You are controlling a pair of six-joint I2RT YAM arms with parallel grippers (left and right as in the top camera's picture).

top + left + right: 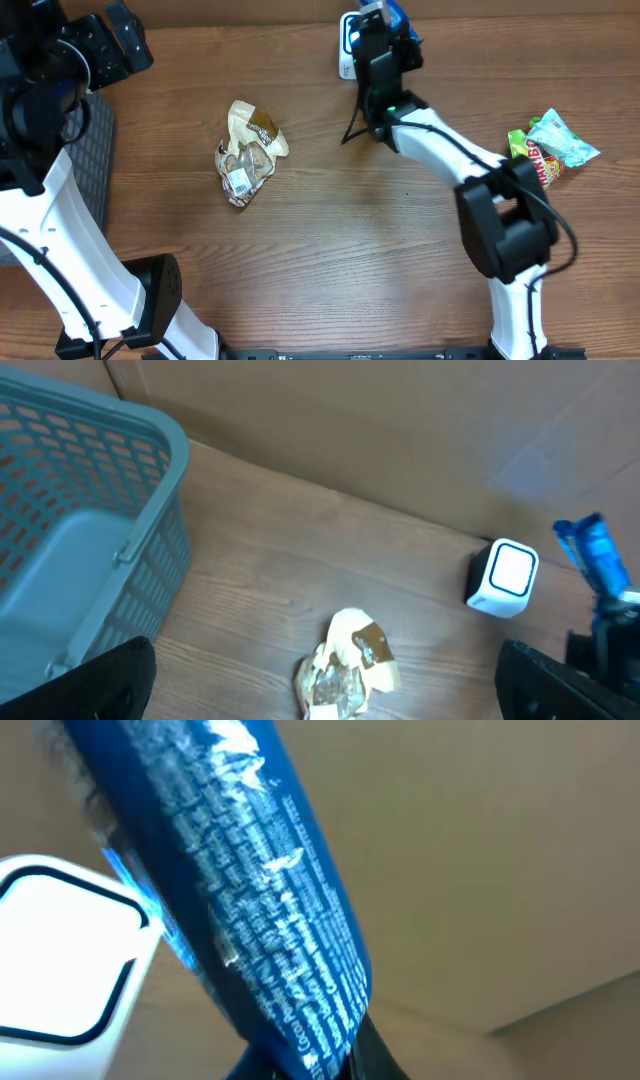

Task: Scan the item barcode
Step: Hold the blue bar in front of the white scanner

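Note:
My right gripper crosses the scanner (346,45) next, swings over the snack packets below and to its right in the overhead view, lowers and releases the blue packet.
The item, a blue printed packet (250,890), fills the right wrist view, and my right gripper (320,1065) is shut on its lower end. It is held up right beside the white barcode scanner (60,960). Overhead, the right gripper (385,32) holds the blue packet (396,14) at the table's far edge, just right of the scanner (346,45). The left wrist view shows the scanner (503,577) with the packet (595,555) lifted to its right. My left gripper (328,678) hangs open and empty high above the table.
A crumpled tan wrapper (248,152) lies at the middle left, also below the left gripper (345,665). Green and red snack packets (550,150) lie at the right. A blue-grey basket (90,530) stands at the left edge (95,165).

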